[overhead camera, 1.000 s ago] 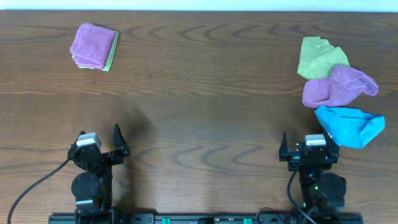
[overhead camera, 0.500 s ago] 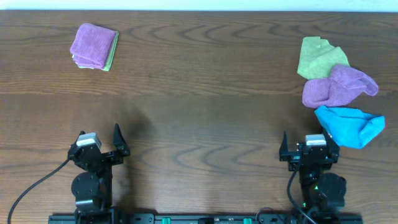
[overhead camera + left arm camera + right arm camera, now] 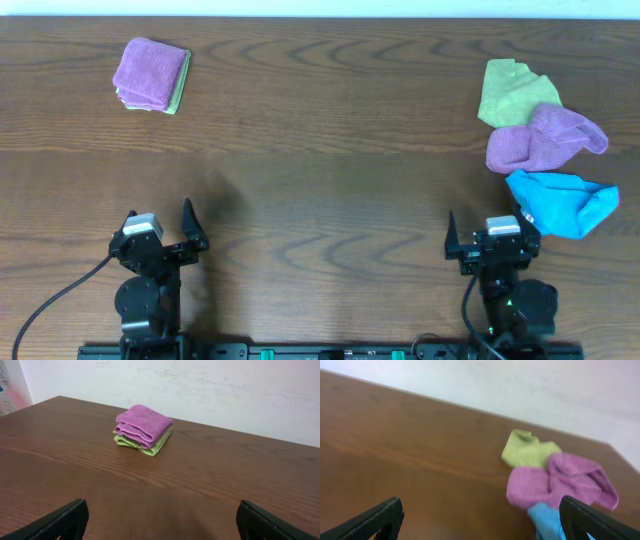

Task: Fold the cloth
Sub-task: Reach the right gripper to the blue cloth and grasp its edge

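I need to swing my right gripper outward next and tip it down onto the blue cloth's nearest edge (image 3: 521, 195) (image 3: 541, 519), because that edge is outward and to the gripper's right in the overhead view.
The cloth (image 3: 560, 203), a bright sky-blue towel, lies crumpled at the right side of the table, just right of and slightly beyond my right gripper (image 3: 488, 233). That gripper is open and empty. In the right wrist view the right gripper (image 3: 480, 510) has only brown tabletop between its fingertips, and a corner of the cloth (image 3: 547, 521) shows by the right finger (image 3: 585, 522). My left gripper (image 3: 160, 228) rests near the front left, open and empty. The left wrist view shows the left gripper (image 3: 161, 512) over bare wood.
A crumpled purple cloth (image 3: 545, 140) touches the blue cloth's far edge, and a yellow-green cloth (image 3: 512, 92) lies behind it. Both show in the right wrist view as the purple cloth (image 3: 560, 485) and the yellow-green cloth (image 3: 527, 450). A folded purple-on-green stack (image 3: 150, 75) (image 3: 145, 427) sits far left.
The right gripper has shifted slightly to the left. The left arm and all the cloths are as they were.
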